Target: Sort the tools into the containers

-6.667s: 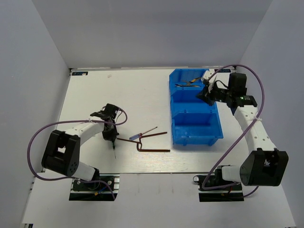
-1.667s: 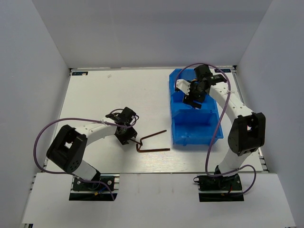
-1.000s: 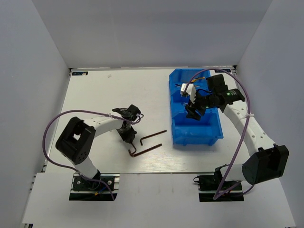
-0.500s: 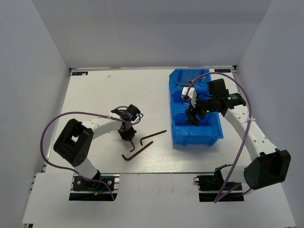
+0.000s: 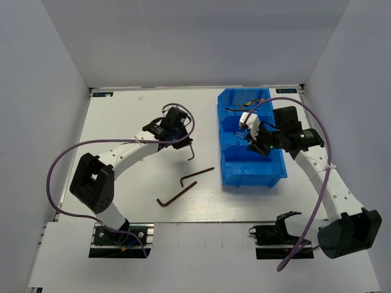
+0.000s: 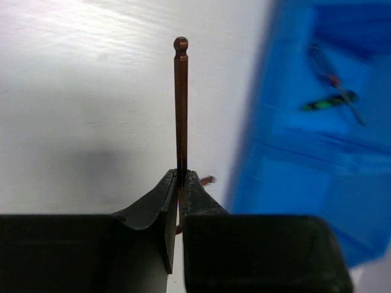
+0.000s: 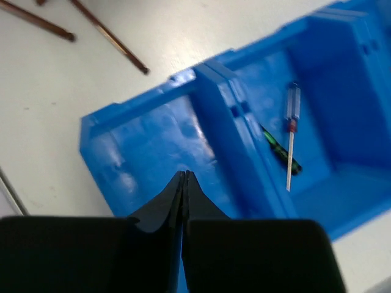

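Observation:
I will move my left gripper to the right in the top view, over the near section of the blue containers, and let go, because that section is free of tools.
My left gripper is shut on a brown hex key and holds it above the table, left of the blue containers. In the left wrist view the hex key's shaft sticks out past the closed gripper. Two more hex keys lie on the table. My right gripper is shut and empty over the near compartment. A blue-handled screwdriver and a green-handled one lie in the middle compartment. Pliers lie in the far compartment.
Purple cables loop beside both arms. White walls close the table on the left, back and right. The arm bases sit at the near edge.
My left gripper has risen and moved away and to the right, now with a hex key in it. My right gripper has shifted toward me over the bins. The nearer lying hex key has shifted and turned.

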Available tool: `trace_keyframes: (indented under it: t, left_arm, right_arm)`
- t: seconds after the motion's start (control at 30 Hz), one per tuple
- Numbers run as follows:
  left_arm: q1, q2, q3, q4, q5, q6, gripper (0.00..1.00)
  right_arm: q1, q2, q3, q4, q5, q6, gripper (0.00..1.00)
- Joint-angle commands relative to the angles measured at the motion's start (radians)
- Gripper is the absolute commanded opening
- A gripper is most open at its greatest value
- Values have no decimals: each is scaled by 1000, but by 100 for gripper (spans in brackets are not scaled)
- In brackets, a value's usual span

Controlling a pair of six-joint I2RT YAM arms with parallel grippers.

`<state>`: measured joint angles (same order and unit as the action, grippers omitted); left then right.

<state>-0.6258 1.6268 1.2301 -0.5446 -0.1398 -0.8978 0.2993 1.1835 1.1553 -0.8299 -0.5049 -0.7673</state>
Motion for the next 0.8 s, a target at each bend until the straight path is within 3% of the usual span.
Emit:
trace_keyframes:
  t: [0.0, 0.1, 0.23, 0.43, 0.6, 0.63, 0.67, 0.7, 0.73, 0.77]
  left_arm:
    - [-26, 11, 72, 245, 224, 109, 0]
    - [-61, 50, 85, 435, 314, 125, 0]
    - [-127, 129, 132, 653, 327, 125, 0]
    - [-199, 254, 247, 692, 365, 125, 0]
    - [-262, 285, 236, 703, 388, 134, 0]
    - [-278, 294, 226, 692, 388, 134, 0]
    - [-278, 294, 226, 678, 388, 134, 0]
    - [-291, 304, 226, 664, 388, 134, 0]
    - [-301, 304, 226, 664, 399, 145, 2]
    - [-301, 304, 217, 655, 399, 145, 18]
  right_arm:
    - [-20, -68, -48, 144, 178, 128, 0]
    - [-46, -151, -132, 279, 236, 161, 0]
    - [-57, -252, -238, 368, 313, 236, 0]
    - [-68, -300, -272, 354, 327, 253, 0]
    - [-77, -308, -279, 345, 328, 246, 0]
    - [-78, -308, -279, 325, 309, 241, 7]
    - [-77, -305, -276, 318, 296, 237, 7]
    - [-78, -302, -273, 310, 272, 226, 28]
    - [-77, -294, -275, 302, 240, 217, 32]
    - [-75, -288, -267, 295, 229, 215, 36]
